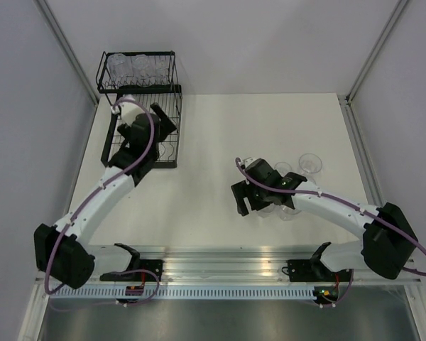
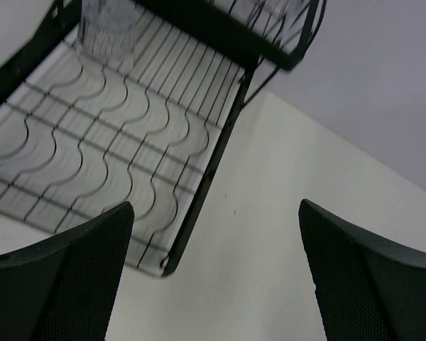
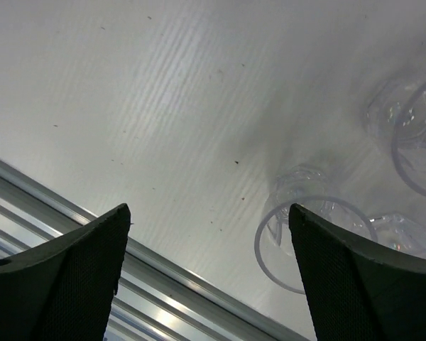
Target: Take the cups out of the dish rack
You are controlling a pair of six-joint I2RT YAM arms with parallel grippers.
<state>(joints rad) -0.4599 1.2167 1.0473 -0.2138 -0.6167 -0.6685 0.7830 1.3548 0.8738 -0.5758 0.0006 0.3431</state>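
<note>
My left gripper's fingers are at an angle to the rack's upper level. My left gripper will next move outward, turn square to the rack (image 1: 176, 106) and close around the middle cup in the rack's upper level (image 1: 141, 65).
The black wire dish rack (image 1: 176, 106) stands at the far left of the table. Several clear cups (image 1: 138, 67) sit in its upper tier. My left gripper (image 1: 165, 135) hovers open and empty over the rack's right side. In the left wrist view the lower tier's wavy wires (image 2: 106, 135) hold one cup (image 2: 110, 25) at the far end, and the gripper (image 2: 216, 284) is above the rack's near corner. My right gripper (image 1: 245, 206) is open and empty, just left of several cups (image 1: 311, 163) standing on the table. The nearest cup (image 3: 305, 238) is beside its right finger (image 3: 362, 284).
An aluminium rail (image 3: 92, 234) runs along the table's near edge, below the right gripper. White walls enclose the table on the left, back and right. Bare table (image 1: 220, 135) lies between the rack and the unloaded cups.
</note>
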